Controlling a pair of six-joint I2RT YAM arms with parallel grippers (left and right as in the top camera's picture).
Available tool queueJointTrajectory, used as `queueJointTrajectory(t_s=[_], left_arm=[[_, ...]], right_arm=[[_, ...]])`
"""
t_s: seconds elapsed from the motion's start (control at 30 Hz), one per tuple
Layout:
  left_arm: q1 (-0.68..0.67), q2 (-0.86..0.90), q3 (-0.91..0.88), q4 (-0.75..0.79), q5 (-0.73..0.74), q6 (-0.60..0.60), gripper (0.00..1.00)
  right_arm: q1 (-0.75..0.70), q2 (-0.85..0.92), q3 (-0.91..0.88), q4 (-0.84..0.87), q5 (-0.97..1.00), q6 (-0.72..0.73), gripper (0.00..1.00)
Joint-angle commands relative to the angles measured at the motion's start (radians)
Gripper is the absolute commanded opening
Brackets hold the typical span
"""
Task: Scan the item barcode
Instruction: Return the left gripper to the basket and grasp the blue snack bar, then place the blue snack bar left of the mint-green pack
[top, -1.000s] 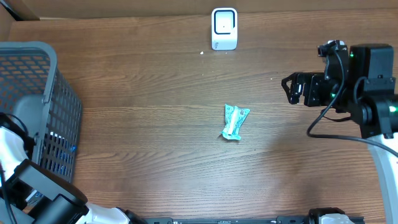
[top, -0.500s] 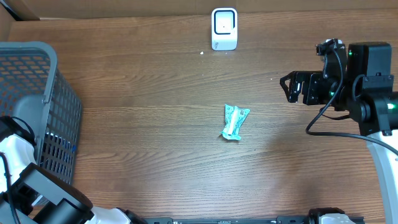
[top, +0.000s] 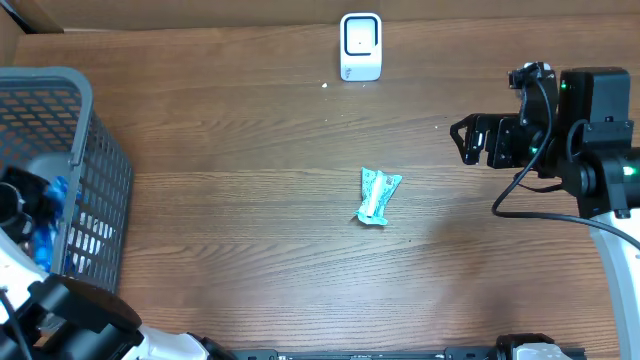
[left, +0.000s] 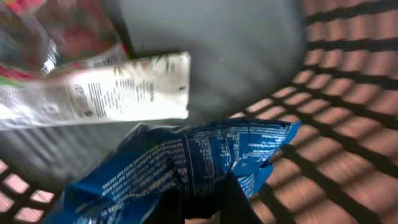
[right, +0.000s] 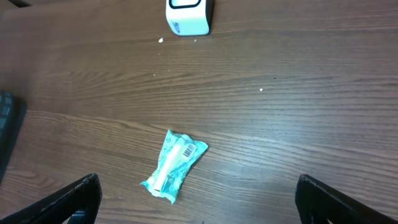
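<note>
My left gripper holds the blue packet and next needs to rise over the basket's mesh side, then lower the packet and release it beside the teal packet (top: 378, 195), because bare wood is there.
My left gripper (left: 205, 208) is inside the grey basket (top: 85, 150) at the table's left edge, shut on a blue printed packet (left: 186, 158). From overhead the blue packet (top: 48, 218) shows inside the basket, beside its mesh wall. A teal packet (top: 378, 195) with a barcode lies flat in the middle of the table, and it also appears as the teal packet (right: 174, 165) in the right wrist view. The white scanner (top: 360, 45) stands at the far edge. My right gripper (top: 465, 140) hovers open at the right, well clear of the teal packet.
A white printed packet (left: 99, 93) and a colourful wrapper (left: 56, 25) lie on the basket floor. The basket's mesh wall (left: 348, 124) rises close to the right of my left fingers. Bare wood surrounds the teal packet.
My left gripper has shut on the blue packet in the basket and raised it into the overhead view. The right arm has shifted only slightly.
</note>
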Motion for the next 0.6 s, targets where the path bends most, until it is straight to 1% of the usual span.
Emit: queueJointTrajectory(t_s=[0.0, 0.17, 0.27, 0.33, 0.4, 0.5, 0.57], left_arm=[[-0.019, -0.018, 0.205, -0.098, 0.032, 0.082, 0.04], [-0.069, -0.027, 0.383, -0.187, 0.094, 0.180, 0.04], [-0.143, -0.058, 0.493, -0.209, 0.115, 0.206, 0.04], [-0.211, -0.088, 0.546, -0.208, 0.159, 0.227, 0.04], [-0.285, -0.113, 0.568, -0.211, 0.174, 0.220, 0.04], [-0.432, -0.137, 0.566, -0.240, 0.164, 0.141, 0.04], [-0.549, -0.134, 0.555, -0.266, 0.125, 0.079, 0.04]], right_arm=[[-0.003, -0.004, 0.021, 0.006, -0.006, 0.000, 1.00], [-0.003, -0.004, 0.021, 0.008, -0.006, 0.000, 1.00], [-0.003, -0.004, 0.021, 0.008, -0.006, 0.000, 1.00], [-0.003, -0.004, 0.021, 0.008, -0.006, 0.000, 1.00], [-0.003, -0.004, 0.021, 0.008, -0.006, 0.000, 1.00], [-0.003, -0.004, 0.021, 0.008, -0.006, 0.000, 1.00], [-0.003, -0.004, 0.021, 0.008, -0.006, 0.000, 1.00]])
